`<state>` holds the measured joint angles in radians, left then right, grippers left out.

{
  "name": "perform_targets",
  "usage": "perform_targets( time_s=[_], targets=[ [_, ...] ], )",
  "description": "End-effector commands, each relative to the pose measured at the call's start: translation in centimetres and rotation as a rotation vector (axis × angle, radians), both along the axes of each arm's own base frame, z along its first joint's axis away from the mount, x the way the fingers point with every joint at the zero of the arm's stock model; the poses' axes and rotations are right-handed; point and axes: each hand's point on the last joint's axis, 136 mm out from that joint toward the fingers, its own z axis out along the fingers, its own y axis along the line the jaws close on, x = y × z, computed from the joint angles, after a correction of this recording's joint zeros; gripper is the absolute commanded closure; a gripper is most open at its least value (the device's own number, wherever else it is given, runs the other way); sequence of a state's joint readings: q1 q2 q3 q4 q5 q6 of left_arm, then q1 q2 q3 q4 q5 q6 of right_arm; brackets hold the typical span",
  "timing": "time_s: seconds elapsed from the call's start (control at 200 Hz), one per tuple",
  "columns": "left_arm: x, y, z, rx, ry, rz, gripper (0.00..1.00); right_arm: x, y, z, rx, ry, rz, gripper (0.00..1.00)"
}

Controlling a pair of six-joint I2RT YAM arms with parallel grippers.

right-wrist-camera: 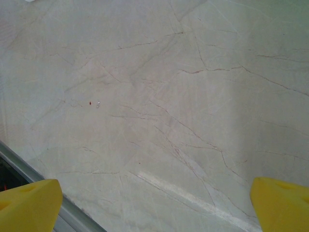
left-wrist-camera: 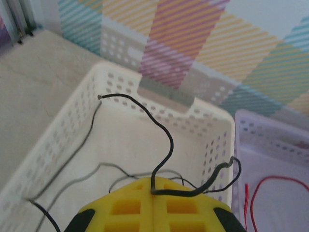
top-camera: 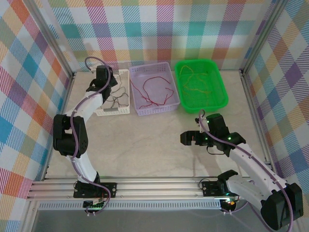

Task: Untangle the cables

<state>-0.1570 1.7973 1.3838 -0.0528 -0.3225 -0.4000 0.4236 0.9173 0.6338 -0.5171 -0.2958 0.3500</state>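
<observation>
The other dark cables are at the bottom of the white basket (top-camera: pixel 126 110), so my left gripper should come down and back toward it to release the black cable there.
My left gripper (left-wrist-camera: pixel 154 192) is shut on a black cable (left-wrist-camera: pixel 167 137), pinched between its yellow fingers (left-wrist-camera: pixel 123 208). The cable loops up and to the right above the white basket (left-wrist-camera: pixel 212 115), and more dark cables (left-wrist-camera: pixel 82 179) lie on the basket floor. From above, the left gripper (top-camera: pixel 104 79) hangs over the white basket (top-camera: pixel 126 110). Red cables (top-camera: pixel 154 89) lie in the purple basket (top-camera: pixel 153 112), and yellow-orange cables (top-camera: pixel 195 82) lie in the green basket (top-camera: pixel 222 101). My right gripper (top-camera: pixel 185 138) stands open above bare table (right-wrist-camera: pixel 159 121), its yellow fingertips (right-wrist-camera: pixel 29 205) far apart.
The three baskets stand side by side along the back wall. Checked panels wall in the table on three sides. An aluminium rail (top-camera: pixel 154 186) with the arm bases runs along the near edge. The marbled tabletop (top-camera: pixel 145 145) stretches between the baskets and the rail.
</observation>
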Motion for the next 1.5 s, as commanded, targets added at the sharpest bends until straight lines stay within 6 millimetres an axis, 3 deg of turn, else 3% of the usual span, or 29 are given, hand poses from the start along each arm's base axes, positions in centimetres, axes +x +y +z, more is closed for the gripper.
perform_targets(
  time_s=[0.0,0.145,0.395,0.825,1.085,1.495],
  targets=[
    [-0.8,-1.1,-1.1,-0.058,0.011,-0.008,1.0,-0.4,-0.1,-0.3,-0.013,-0.003,0.013,0.0],
    [-1.6,-2.0,-3.7,-0.087,0.075,-0.017,1.0,-0.4,-0.1,-0.2,-0.016,-0.011,0.009,0.0],
    [-2.9,-2.0,-7.5,-0.135,0.176,0.04,1.0,-0.5,-0.1,-0.2,-0.018,-0.014,0.01,0.0],
    [-3.5,-2.3,-12.2,-0.163,0.343,0.068,1.0,-0.6,-0.1,-0.4,-0.026,-0.016,0.014,0.0],
    [-4.1,-2.5,-13.8,-0.172,0.41,0.07,1.0,-0.8,0.0,-0.4,-0.034,-0.02,0.02,0.0],
    [-4.0,-2.4,-13.8,-0.156,0.449,0.074,1.0,-1.0,0.2,-0.4,-0.037,-0.022,0.028,0.0]
  ],
)
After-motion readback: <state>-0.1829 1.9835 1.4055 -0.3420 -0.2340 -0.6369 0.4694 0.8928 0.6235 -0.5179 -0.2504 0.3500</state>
